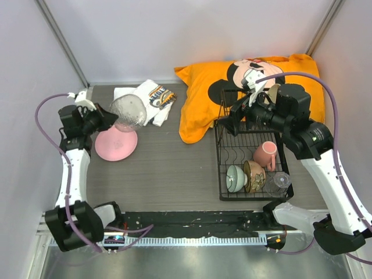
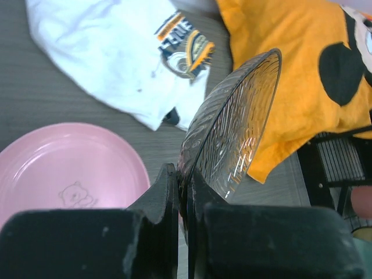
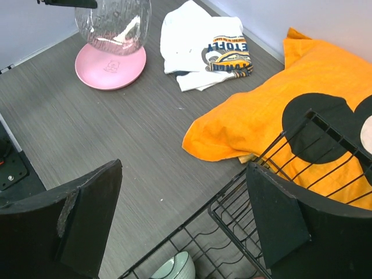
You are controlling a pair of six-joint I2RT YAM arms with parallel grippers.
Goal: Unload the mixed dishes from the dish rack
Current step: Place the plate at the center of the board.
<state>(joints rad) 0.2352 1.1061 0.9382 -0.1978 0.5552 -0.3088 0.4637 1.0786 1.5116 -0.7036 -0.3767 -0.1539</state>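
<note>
My left gripper goes back and down to the pink plate next, then opens, as the clear ribbed glass dish (image 1: 129, 111) hangs high and beyond the plate's middle.
My left gripper (image 1: 109, 120) (image 2: 184, 180) is shut on the rim of a clear ribbed glass dish (image 1: 129, 111) (image 2: 232, 122), holding it tilted on edge just above the pink plate (image 1: 116, 145) (image 2: 64, 168) that lies on the table at the left. The black wire dish rack (image 1: 221, 168) (image 3: 228, 190) stands at the right. In its near end are a pale green bowl (image 1: 235, 178) (image 3: 174, 268), a brown patterned bowl (image 1: 254, 176), a pink mug (image 1: 265, 154) and a small clear glass (image 1: 279, 182). My right gripper (image 1: 229, 121) (image 3: 184, 168) hangs open and empty over the rack's far left corner.
A folded white T-shirt (image 1: 148, 99) lies at the back beside the glass dish. An orange cloth with a cartoon mouse print (image 1: 203, 104) lies under and behind the rack's far end. Walls close in the table on three sides.
</note>
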